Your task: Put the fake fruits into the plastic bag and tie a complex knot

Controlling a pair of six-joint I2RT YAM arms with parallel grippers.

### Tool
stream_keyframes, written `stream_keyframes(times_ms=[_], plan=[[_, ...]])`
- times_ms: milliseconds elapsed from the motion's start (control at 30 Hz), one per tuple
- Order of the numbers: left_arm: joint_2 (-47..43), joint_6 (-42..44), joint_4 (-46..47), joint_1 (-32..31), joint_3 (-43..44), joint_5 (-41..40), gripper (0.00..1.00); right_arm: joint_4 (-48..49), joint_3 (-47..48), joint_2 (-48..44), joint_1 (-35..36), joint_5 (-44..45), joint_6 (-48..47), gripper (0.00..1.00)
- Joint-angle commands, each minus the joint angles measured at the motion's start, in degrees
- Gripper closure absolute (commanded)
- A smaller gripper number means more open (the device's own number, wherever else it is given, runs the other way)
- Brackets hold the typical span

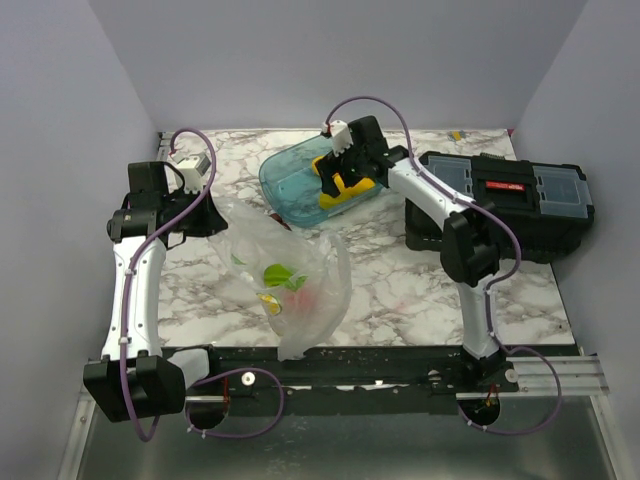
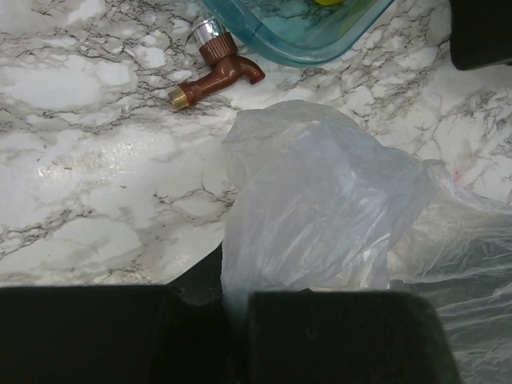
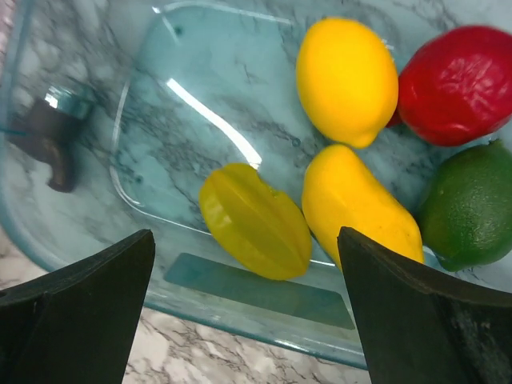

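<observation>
I will next move my right gripper down into the tub and close its open fingers around the ribbed sides of the starfruit [image 3: 252,220].
The clear printed plastic bag [image 1: 290,280] lies on the marble table with red and green shapes showing through it. My left gripper [image 1: 205,215] is shut on the bag's film [image 2: 312,208] at its left edge. My right gripper [image 3: 248,280] is open above the teal tub [image 1: 290,185]. Inside the tub lie a yellow lemon [image 3: 346,80], a long yellow fruit [image 3: 360,204], a ribbed yellow-green starfruit [image 3: 252,220], a red fruit [image 3: 456,84] and a green lime [image 3: 472,204]. The starfruit lies between the open jaws, below them. No knot shows.
A brown toy tap [image 2: 214,70] lies on the table beside the tub's near corner. A black toolbox [image 1: 510,200] stands at the right. Grey walls close in the table on three sides.
</observation>
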Motion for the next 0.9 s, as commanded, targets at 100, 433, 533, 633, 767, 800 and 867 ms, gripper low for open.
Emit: stream_keyframes(times_ms=[100, 433, 533, 633, 767, 800, 867], plan=[[0.0, -0.4, 1.2, 0.2, -0.4, 1.9, 1.00, -3.0, 2.1, 6.1, 0.0, 3.1, -5.4, 0.01], [0.1, -0.5, 1.4, 0.2, -0.9, 1.9, 1.00, -7.0, 8.0, 15.0, 0.0, 1.2, -6.6, 0.01], [0.1, -0.5, 1.5, 0.3, -1.0, 1.9, 1.00, -7.5, 8.3, 16.6, 0.0, 1.0, -7.1, 0.01], [0.5, -0.4, 1.7, 0.2, -1.0, 1.9, 1.00, -8.5, 9.0, 18.3, 0.0, 1.2, -7.7, 0.02], [0.7, -0.5, 1.8, 0.2, -1.0, 1.9, 1.00, -8.8, 10.1, 18.8, -0.1, 0.9, -7.9, 0.09], [0.7, -0.9, 1.8, 0.2, -1.0, 0.8, 1.00, -8.4, 10.1, 18.5, 0.0, 0.9, -7.8, 0.14], [0.7, -1.3, 1.8, 0.2, -1.0, 1.8, 1.00, -7.1, 10.3, 17.2, -0.1, 0.6, -7.4, 0.26]])
